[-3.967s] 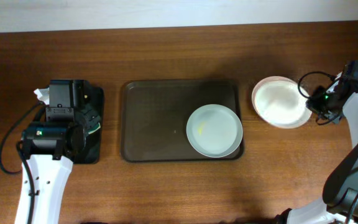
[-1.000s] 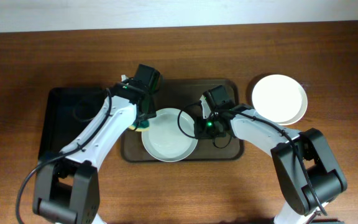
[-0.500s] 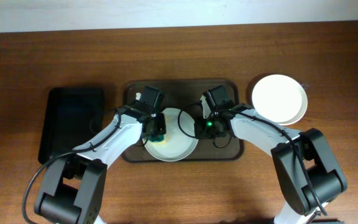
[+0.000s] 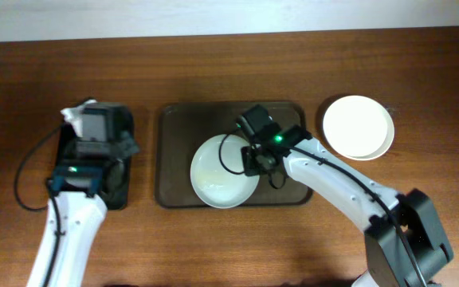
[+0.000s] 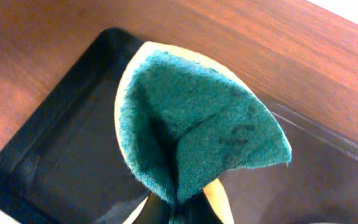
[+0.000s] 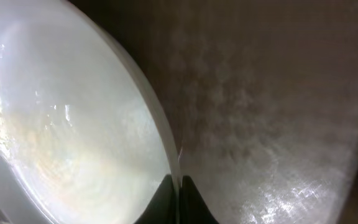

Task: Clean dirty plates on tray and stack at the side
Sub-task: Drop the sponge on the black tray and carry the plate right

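I should lower my left gripper toward the bottom of the black tray next and open it there, because the sponge [image 5: 191, 124] is already hanging over clear space inside the tray.
One white plate [image 4: 220, 174] lies on the brown tray [image 4: 167, 159], towards its front. My right gripper [image 4: 253, 161] is shut on the plate's right rim. The right wrist view shows the fingers [image 6: 179, 186] pinching the rim of the plate [image 6: 73, 124] above the tray floor [image 6: 278, 124]. Two more white plates are stacked [image 4: 358, 127] on the table to the right of the tray. My left gripper [image 4: 94, 131] is over the black tray and shut [image 5: 176, 214] on a folded green and yellow sponge [image 5: 191, 124].
The smaller black tray [image 4: 126, 187] lies at the left, mostly under my left arm; it also shows in the left wrist view [image 5: 61, 155]. A white part of my left gripper shows at its far left corner. Bare wooden table [image 4: 229, 72] surrounds both trays.
My left arm has pulled back from the plate to the black tray with the sponge still in it. My right gripper stays on the plate's rim, and the plate has shifted slightly right.
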{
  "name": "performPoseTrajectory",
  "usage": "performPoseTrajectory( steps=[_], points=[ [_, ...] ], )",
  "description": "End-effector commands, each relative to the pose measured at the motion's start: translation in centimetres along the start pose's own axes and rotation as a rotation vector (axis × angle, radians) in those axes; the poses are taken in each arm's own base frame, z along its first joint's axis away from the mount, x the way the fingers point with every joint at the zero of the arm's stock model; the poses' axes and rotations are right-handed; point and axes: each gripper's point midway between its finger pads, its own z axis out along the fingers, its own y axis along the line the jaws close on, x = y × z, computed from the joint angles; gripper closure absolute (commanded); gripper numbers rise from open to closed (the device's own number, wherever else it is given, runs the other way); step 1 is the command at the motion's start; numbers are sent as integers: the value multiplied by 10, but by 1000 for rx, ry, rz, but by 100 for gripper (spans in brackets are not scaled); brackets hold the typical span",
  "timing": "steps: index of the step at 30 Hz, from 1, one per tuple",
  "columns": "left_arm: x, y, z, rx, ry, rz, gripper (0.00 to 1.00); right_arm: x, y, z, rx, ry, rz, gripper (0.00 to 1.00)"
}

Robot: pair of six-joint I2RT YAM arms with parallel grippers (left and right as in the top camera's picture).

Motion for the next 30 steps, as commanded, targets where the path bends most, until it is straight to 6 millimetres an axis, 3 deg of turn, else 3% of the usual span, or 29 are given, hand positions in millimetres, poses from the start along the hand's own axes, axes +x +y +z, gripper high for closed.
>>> performPoseTrajectory(
  steps=[1, 3, 4, 10, 11, 12, 13, 14, 17, 20, 21, 22, 25, 28, 30],
  points=[
    [0, 16, 41, 2, 89, -86, 100, -32, 5, -43, 85, -138, -38, 96],
    [17, 34, 89, -55, 187, -121, 100, -42, 3, -57, 126, -177, -44, 96],
    [26, 50, 111, -100, 229, -145, 100, -49, -8, -66, 195, -202, -59, 96],
    [15, 61, 128, -65, 205, -216, 94, -50, -33, -88, 359, -202, -122, 96],
    [19, 55, 131, -35, 229, -219, 88, -51, -34, -92, 378, -210, -129, 96],
    [27, 48, 134, 7, 265, -223, 64, -53, -29, -99, 399, -233, -157, 96],
    [31, 44, 136, 23, 284, -225, 47, -55, -23, -103, 408, -248, -196, 96],
    [31, 45, 136, 22, 284, -225, 38, -56, -17, -108, 423, -269, -224, 96],
    [23, 44, 126, 30, 266, -227, 30, -61, -4, -133, 544, -379, -300, 96],
    [-1, 40, 90, 75, 187, -233, 28, -67, 4, -166, 731, -500, -410, 96],
    [-8, 35, 71, 116, 166, -237, 18, -68, 7, -178, 800, -546, -439, 96],
    [-11, 33, 58, 137, 157, -238, 1, -69, 11, -186, 847, -564, -484, 96],
    [-9, 38, 28, 139, 151, -238, 1, -70, 32, -216, 1032, -594, -707, 96],
    [-9, 38, 28, 140, 150, -238, 1, -76, 48, -243, 1181, -620, -785, 96],
    [-9, 38, 28, 140, 150, -238, 0, -79, 54, -251, 1207, -632, -787, 96]
  ],
)
